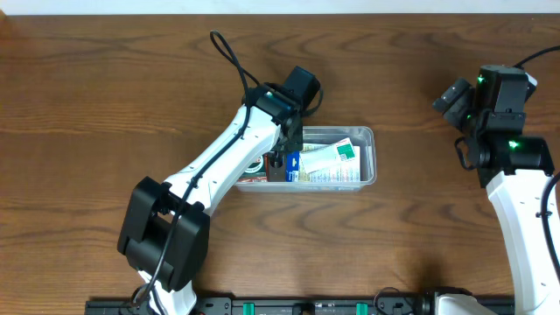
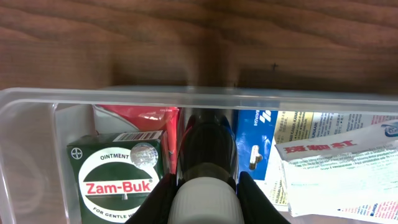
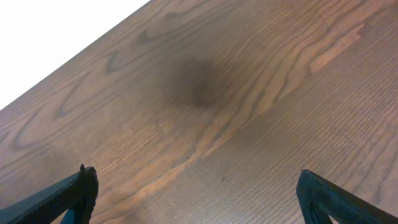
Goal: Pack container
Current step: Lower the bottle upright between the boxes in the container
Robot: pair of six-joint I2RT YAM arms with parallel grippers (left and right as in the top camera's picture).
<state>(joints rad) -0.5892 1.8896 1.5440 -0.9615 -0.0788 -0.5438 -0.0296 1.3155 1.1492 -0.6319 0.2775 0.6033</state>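
Next, my left gripper lowers further to the gap between the green and blue boxes and releases the dark bottle, since the bottle lines up with that gap.
The clear plastic container [image 1: 367, 136] sits at the table's middle; its rim [image 2: 124, 96] crosses the left wrist view. My left gripper [image 2: 205, 196] is inside it, shut on a dark bottle with a white ribbed cap [image 2: 206, 199], held between a green Zam-Buk ointment box [image 2: 118, 177] and a blue box [image 2: 255, 146]. A red packet [image 2: 137, 115] and white printed sachets [image 2: 336, 162] also lie in the container. In the overhead view the left gripper [image 1: 276, 164] reaches into the container's left part. My right gripper [image 3: 196, 193] is open and empty over bare wood at the far right [image 1: 457, 98].
Dark wooden table [image 1: 87, 105] all round. The left arm [image 1: 219, 162] stretches diagonally from the front left to the container. The right arm [image 1: 516, 175] stands along the right edge.
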